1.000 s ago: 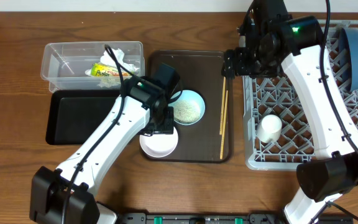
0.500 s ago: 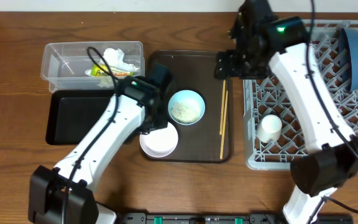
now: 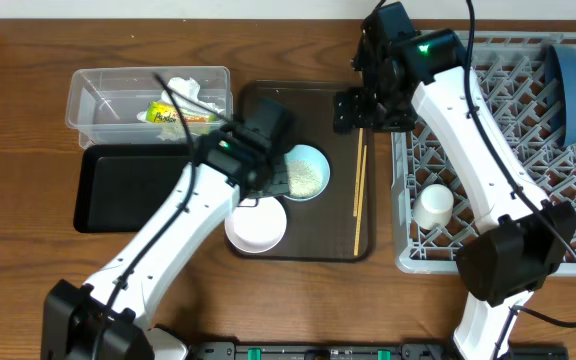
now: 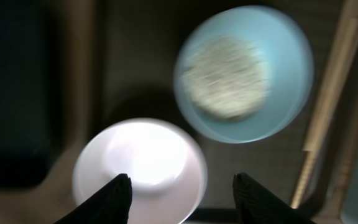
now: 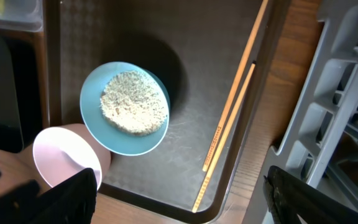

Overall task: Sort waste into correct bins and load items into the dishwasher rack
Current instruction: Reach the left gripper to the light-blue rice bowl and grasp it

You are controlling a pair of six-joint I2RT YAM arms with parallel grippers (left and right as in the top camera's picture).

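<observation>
The tray is bare between the light blue bowl and the chopsticks. My left gripper will next go down to the light blue bowl's rim on the side toward the chopsticks.
A light blue bowl (image 3: pixel 316 160) holding white rice (image 3: pixel 304 178) and a white bowl (image 3: pixel 256 230) sit on the brown serving tray (image 3: pixel 318 115). Two chopsticks (image 3: pixel 359 200) lie along its right side. My left gripper (image 3: pixel 266 186) is open and empty, above the white bowl (image 4: pixel 142 155), with the blue bowl (image 4: pixel 288 81) ahead of it. My right gripper (image 3: pixel 366 112) is wide open and empty, high over the tray's right part, above the chopsticks (image 5: pixel 232 109). The napkin (image 3: pixel 190 92) and wrapper (image 3: pixel 166 112) lie in the clear tub (image 3: pixel 98 95). The black tray (image 3: pixel 128 190) lies below the tub.
The grey rack (image 3: pixel 498 150) stands at the right. It holds the dark blue dish (image 3: pixel 568 90) on edge and the small pale cup (image 3: pixel 433 205). Its left wall shows in the right wrist view (image 5: pixel 347 93), close to the serving tray's edge.
My right arm has swung left from the rack's edge to over the serving tray. My left arm has shifted slightly up and right between the two bowls. The dishes have not moved.
</observation>
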